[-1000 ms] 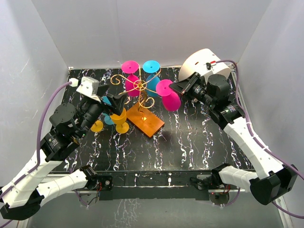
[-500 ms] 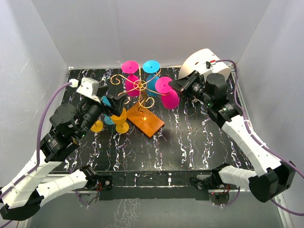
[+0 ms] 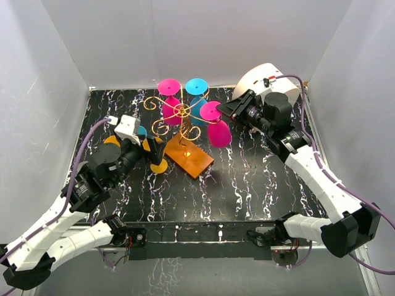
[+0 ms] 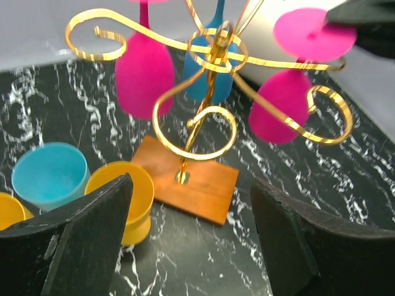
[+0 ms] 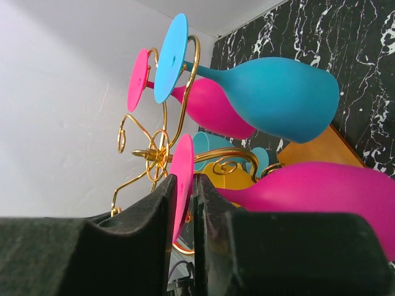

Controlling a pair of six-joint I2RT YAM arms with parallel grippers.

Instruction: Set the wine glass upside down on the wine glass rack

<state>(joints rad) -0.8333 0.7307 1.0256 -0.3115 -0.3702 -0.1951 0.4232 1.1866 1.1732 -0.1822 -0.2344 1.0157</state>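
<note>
The robot's left gripper will next move down astride the rim of the yellow glass nearest the rack's base, because that glass stands with its opening up below the gripper's spread fingers.
The gold wire wine glass rack [image 3: 181, 111] stands on its orange base [image 3: 196, 161] mid-table; it also shows in the left wrist view [image 4: 213, 52]. My right gripper [image 3: 229, 111] is starting to open around the round foot [image 5: 183, 176] of a pink wine glass [image 3: 220, 133]. The glass is upside down at the rack's right arm, foot [image 4: 315, 34] just above the wire and bowl [image 4: 281, 111] below it. I cannot tell if it rests on the wire. My left gripper [image 4: 191, 246] is open and empty, left of the base.
A pink glass [image 4: 145, 71] and a blue glass [image 4: 213, 77] hang on the rack. A yellow glass [image 4: 126, 197], a blue one [image 4: 52, 176] and another yellow one [image 4: 9, 209] stand left of the base. A white round object [image 3: 262, 83] sits back right.
My left arm has lowered toward the standing glasses. My right gripper has carried the pink glass a little left, closer to the rack's arm.
</note>
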